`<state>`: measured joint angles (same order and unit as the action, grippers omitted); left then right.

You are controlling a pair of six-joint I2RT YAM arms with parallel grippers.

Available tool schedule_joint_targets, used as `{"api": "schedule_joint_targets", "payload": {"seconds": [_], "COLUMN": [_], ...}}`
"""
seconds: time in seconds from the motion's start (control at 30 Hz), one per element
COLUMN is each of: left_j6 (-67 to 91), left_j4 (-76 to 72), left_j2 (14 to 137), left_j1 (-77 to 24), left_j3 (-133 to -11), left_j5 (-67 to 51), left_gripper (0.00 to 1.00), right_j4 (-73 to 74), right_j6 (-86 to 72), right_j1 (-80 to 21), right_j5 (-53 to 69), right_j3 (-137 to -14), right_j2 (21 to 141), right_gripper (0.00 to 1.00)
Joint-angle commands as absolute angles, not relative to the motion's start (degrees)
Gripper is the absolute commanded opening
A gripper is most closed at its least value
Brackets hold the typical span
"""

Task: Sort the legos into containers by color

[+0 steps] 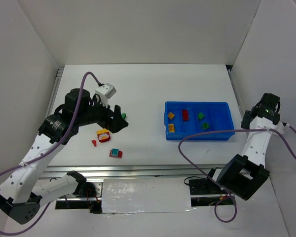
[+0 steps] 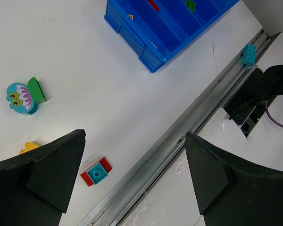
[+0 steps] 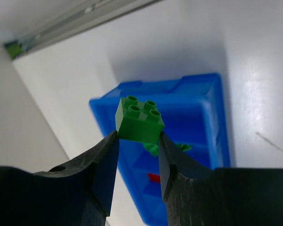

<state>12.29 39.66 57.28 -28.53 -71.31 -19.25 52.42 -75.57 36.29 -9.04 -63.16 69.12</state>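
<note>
My right gripper will cross over to the left in the top view next, lower and let go of the green lego, because the far end of the green legos' section [image 1: 200, 107] [image 3: 135, 151] is below, on that side.
My right gripper [image 3: 137, 136] is shut on a green lego [image 3: 139, 120] and holds it in the air just past the right end of the blue tray [image 3: 212, 127]. It is right of the tray in the top view [image 1: 250, 118]. The tray [image 1: 222, 133] holds two yellow legos [image 1: 171, 115], a red one [image 1: 185, 115] and two green ones [image 1: 201, 116] in separate compartments. My left gripper [image 1: 119, 118] is open and empty above the table. Near it lie a yellow-and-red lego [image 1: 103, 135], a small red one [image 1: 94, 143] and a red-and-teal one [image 1: 116, 153], also in the left wrist view [image 2: 96, 172].
A round teal-and-green piece [image 2: 23, 96] lies just behind my left gripper [image 2: 135, 135]. A teal brick [image 2: 249, 53] sits by the metal rail [image 2: 179, 136] at the table's near edge. White walls enclose the table.
</note>
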Motion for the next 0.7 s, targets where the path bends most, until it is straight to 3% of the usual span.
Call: {"api": "schedule_joint_targets", "payload": {"seconds": [0.0,0.23,0.67], "left_j6": [13.01,13.89,14.42], "left_j4": [37.44,37.96,39.99], "left_j2": [56.42,57.39,56.86], "left_j1": [-28.3,-28.3,-28.21], "left_j3": [-71.81,-72.86,-73.65], "left_j5": [-18.19,-16.53,-13.45], "left_gripper": [0.99,0.99,1.0], "right_j4": [53.0,50.19,49.74], "right_j6": [-75.94,-77.52,-77.7], "right_j1": [30.87,13.74,3.43], "right_j5": [-6.77,-6.33,-10.54], "right_j3": [-68.11,-75.4,-77.87], "right_j2": [69.16,80.13,92.11], "right_gripper": [0.0,0.0,0.01]}}
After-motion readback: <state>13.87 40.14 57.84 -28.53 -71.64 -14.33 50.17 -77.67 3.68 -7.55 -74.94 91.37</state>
